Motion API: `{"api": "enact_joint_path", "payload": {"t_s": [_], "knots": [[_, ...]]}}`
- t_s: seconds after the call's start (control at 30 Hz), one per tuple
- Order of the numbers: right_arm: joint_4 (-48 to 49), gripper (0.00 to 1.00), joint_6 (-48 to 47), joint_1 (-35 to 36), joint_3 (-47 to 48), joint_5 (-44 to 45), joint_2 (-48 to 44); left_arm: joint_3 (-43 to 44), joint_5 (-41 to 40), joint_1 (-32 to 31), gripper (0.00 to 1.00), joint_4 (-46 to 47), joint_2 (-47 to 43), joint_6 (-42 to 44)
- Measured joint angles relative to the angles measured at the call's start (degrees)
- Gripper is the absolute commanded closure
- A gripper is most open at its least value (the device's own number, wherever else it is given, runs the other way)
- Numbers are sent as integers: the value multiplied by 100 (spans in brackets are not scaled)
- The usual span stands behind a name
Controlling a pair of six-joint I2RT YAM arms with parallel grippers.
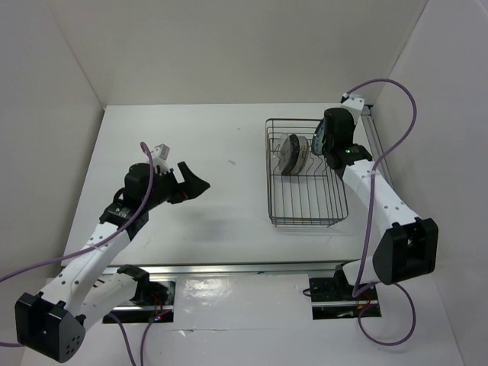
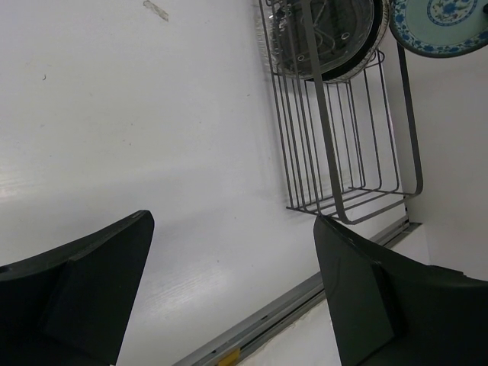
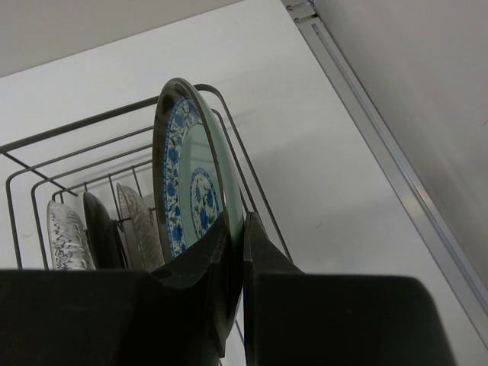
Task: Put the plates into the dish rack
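The right gripper moves down and left in the top view next, then releases the blue-and-white plate's rim. The empty slot (image 1: 312, 162) beside the beige plate is below the gripper.
The dish rack (image 1: 306, 200), a dark wire basket, stands on the table at the right. Three plates stand on edge in its far end: a clear one (image 3: 67, 235), a black one (image 3: 101, 229) and a beige speckled one (image 3: 137, 223). My right gripper (image 3: 238, 229) is shut on the rim of the blue-and-white patterned plate (image 3: 187, 179), which it holds upright over the rack beside the beige plate. In the top view the right gripper (image 1: 320, 143) hangs over the rack's far right corner. My left gripper (image 1: 195, 183) is open and holds nothing, well left of the rack; its view shows the rack (image 2: 347, 164) and the blue-and-white patterned plate (image 2: 442, 27).
White walls close in the table on the left, back and right. A metal rail (image 1: 252, 268) runs along the near edge by the arm bases. Purple cables loop from both arms. Another rail (image 3: 381, 137) lies along the right wall next to the rack.
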Motion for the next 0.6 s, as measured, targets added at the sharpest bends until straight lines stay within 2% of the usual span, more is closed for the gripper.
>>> {"api": "enact_joint_path", "payload": {"t_s": [0.6], "knots": [[37,100,-129,-48,-4,-273,603,-2,98,0,0,22,39,2]]}}
